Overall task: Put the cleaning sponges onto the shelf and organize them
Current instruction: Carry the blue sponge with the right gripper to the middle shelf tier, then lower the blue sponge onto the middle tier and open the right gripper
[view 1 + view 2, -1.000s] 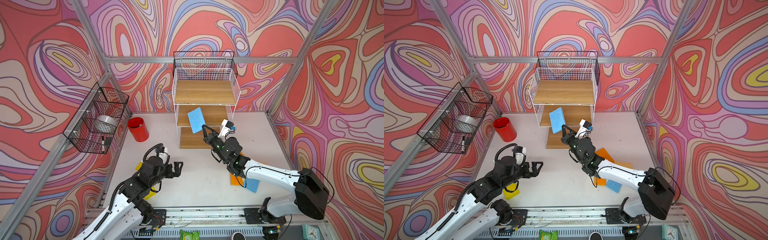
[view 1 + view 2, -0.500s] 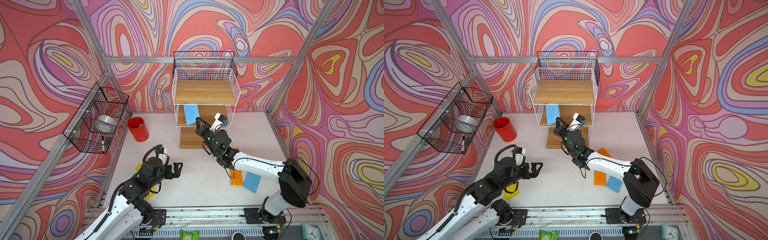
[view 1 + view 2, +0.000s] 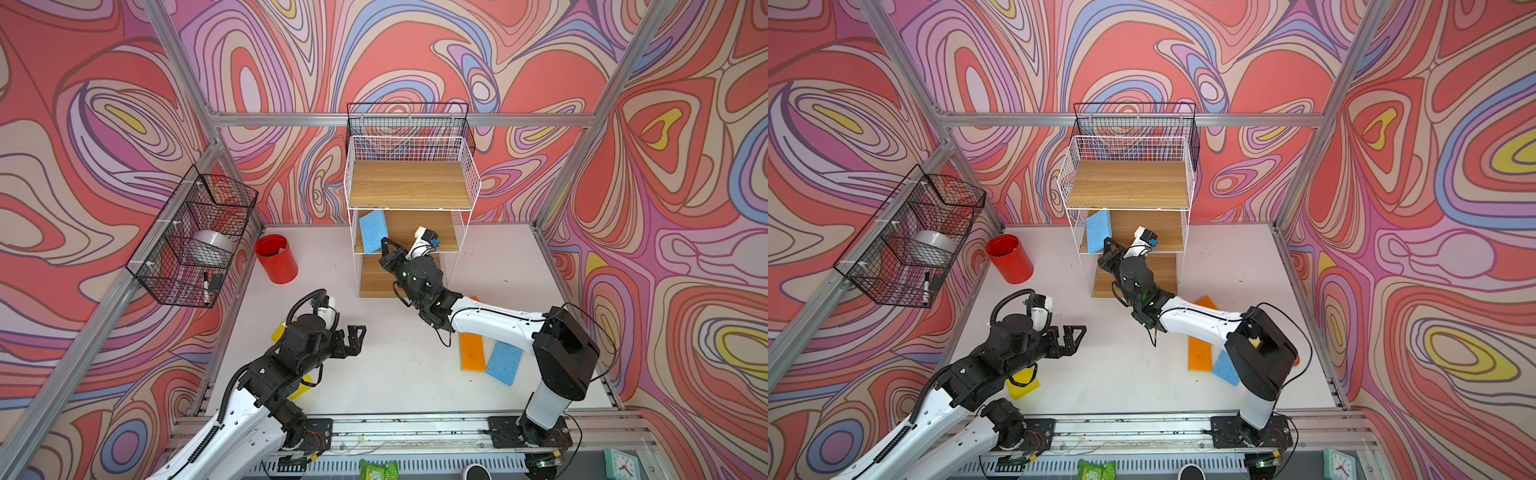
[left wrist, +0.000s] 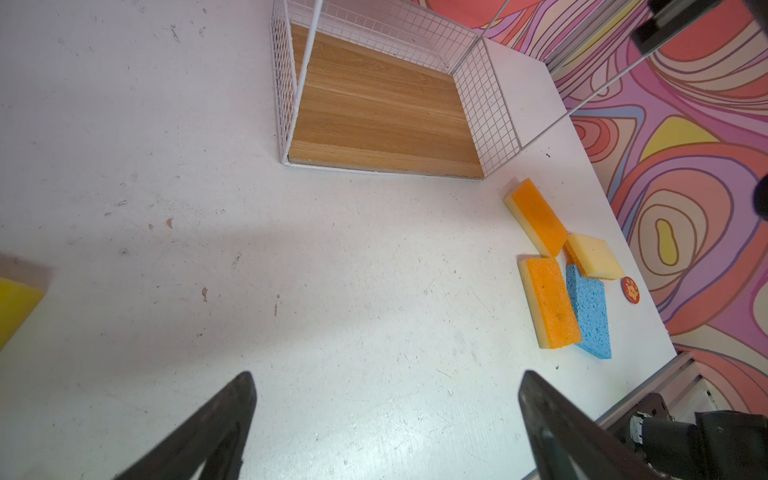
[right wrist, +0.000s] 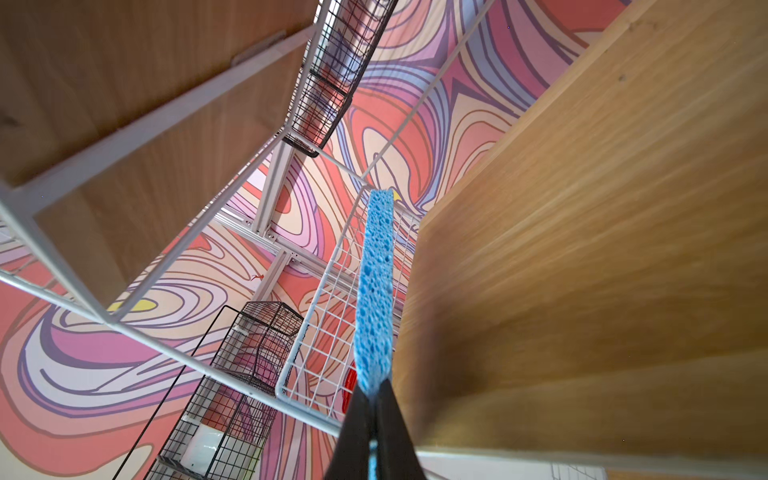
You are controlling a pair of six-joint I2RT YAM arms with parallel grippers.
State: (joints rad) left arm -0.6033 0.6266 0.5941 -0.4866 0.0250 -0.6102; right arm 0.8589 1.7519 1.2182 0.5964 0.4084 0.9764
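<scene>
The shelf's wire side (image 3: 357, 233) (image 5: 325, 334) by the red cup is across a gap, so my right gripper should next move sideways toward it and let go of the light blue sponge.
My right gripper (image 3: 385, 245) (image 5: 374, 390) is shut on the lower end of a light blue sponge (image 3: 373, 230) (image 3: 1099, 230) (image 5: 376, 291). It holds the sponge nearly flat over the left side of the middle board of the white wire shelf (image 3: 411, 185) (image 3: 1127, 183) (image 5: 582, 249). My left gripper (image 3: 356, 338) (image 4: 384, 378) hangs open and empty over bare table. To the right lie orange sponges (image 4: 536, 216) (image 4: 550, 303), one with its pale side up (image 4: 594, 255), and a blue one (image 4: 590, 316) (image 3: 504, 361). A yellow sponge (image 3: 1022, 380) shows under my left arm.
A red cup (image 3: 276, 258) stands left of the shelf. A black wire basket (image 3: 195, 241) hangs on the left wall and another black basket (image 3: 409, 124) sits behind the shelf's top. A small round red token (image 4: 631, 289) lies by the sponges near the right table edge.
My right gripper has carried the blue sponge away from the table's front and to the left, in between the shelf's top and middle boards. The left arm has not moved.
</scene>
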